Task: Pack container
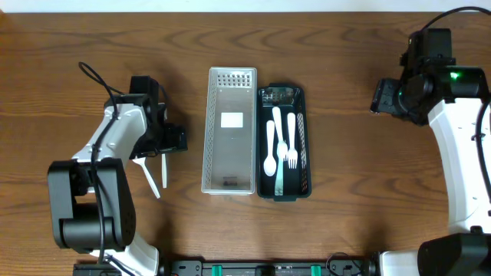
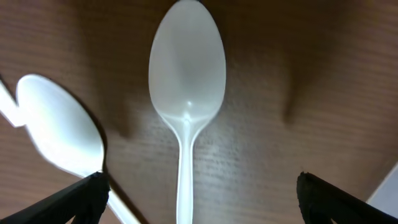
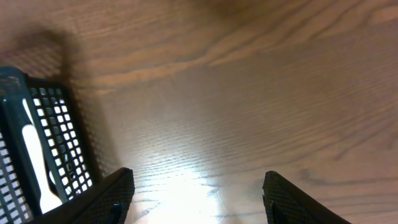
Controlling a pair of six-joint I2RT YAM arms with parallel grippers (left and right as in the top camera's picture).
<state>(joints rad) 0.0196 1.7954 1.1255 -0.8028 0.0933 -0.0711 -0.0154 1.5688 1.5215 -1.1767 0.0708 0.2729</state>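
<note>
My left gripper is above the white plastic spoon's handle, which lies between its open fingers. I should lower it next and close on the handle near the bowl [image 1: 163,159] [image 2: 185,180].
Two white plastic spoons lie on the wood left of the containers. One spoon [image 2: 186,81] is centred under my left gripper [image 2: 200,186], its handle running between the wide-open fingers without touching them. The other spoon [image 2: 59,127] lies beside the left finger [image 2: 74,199]. From overhead, my left gripper [image 1: 167,139] covers the bowls and only the handles [image 1: 163,172] show. A clear grey container [image 1: 230,180] stands beside a dark green basket [image 1: 301,100] that holds a white spoon [image 1: 270,146], a fork [image 1: 291,142] and other cutlery. My right gripper [image 1: 382,98] hangs open over bare table.
In the right wrist view the open gripper [image 3: 198,180] is over bare wood, with the dark basket's mesh wall [image 3: 59,143] at the left edge. The arm bases stand at the near left and right corners.
</note>
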